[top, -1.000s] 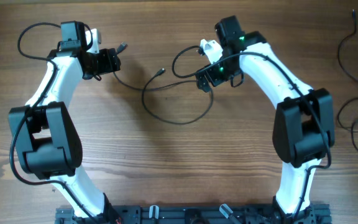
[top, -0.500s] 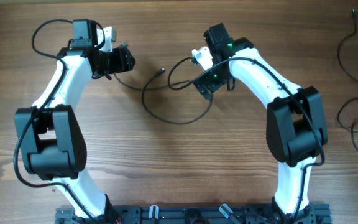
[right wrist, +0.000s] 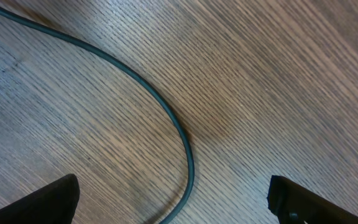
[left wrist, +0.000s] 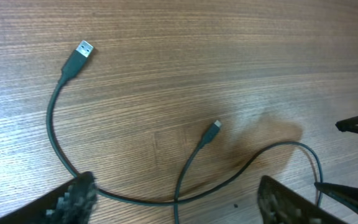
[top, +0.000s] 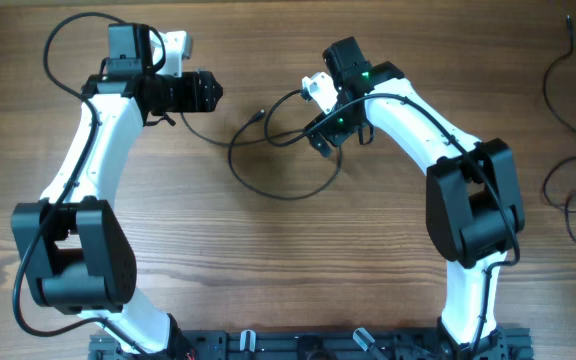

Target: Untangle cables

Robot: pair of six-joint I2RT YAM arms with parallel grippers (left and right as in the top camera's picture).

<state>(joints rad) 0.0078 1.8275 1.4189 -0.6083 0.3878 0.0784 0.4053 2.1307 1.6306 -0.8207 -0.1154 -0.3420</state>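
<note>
The robot's right gripper will next move down onto that bend of the cable's loop and close, because the curved part of the cable already runs between its open fingers.
A thin black cable (top: 286, 192) lies in a loose loop on the wooden table between the two arms, and its small plug (top: 260, 115) points up and right. In the left wrist view the same cable (left wrist: 53, 134) crosses itself low in the frame. A flat USB plug (left wrist: 82, 50) and the small plug (left wrist: 215, 126) lie beyond it. My left gripper (top: 211, 92) (left wrist: 179, 208) is open above that crossing, touching nothing. My right gripper (top: 320, 140) (right wrist: 179, 205) is open over a curved stretch of cable (right wrist: 182, 140), with its fingers well apart from it.
More thin black cables (top: 573, 190) lie in loose loops at the table's far right edge, with one strand (top: 551, 90) running up towards the back. The arms' bases stand on a black rail (top: 298, 345) at the front edge.
My left gripper has moved right, towards the loop, and now points right. My right gripper has shifted a little to the left over the loop's right side. The cable has hardly moved.
</note>
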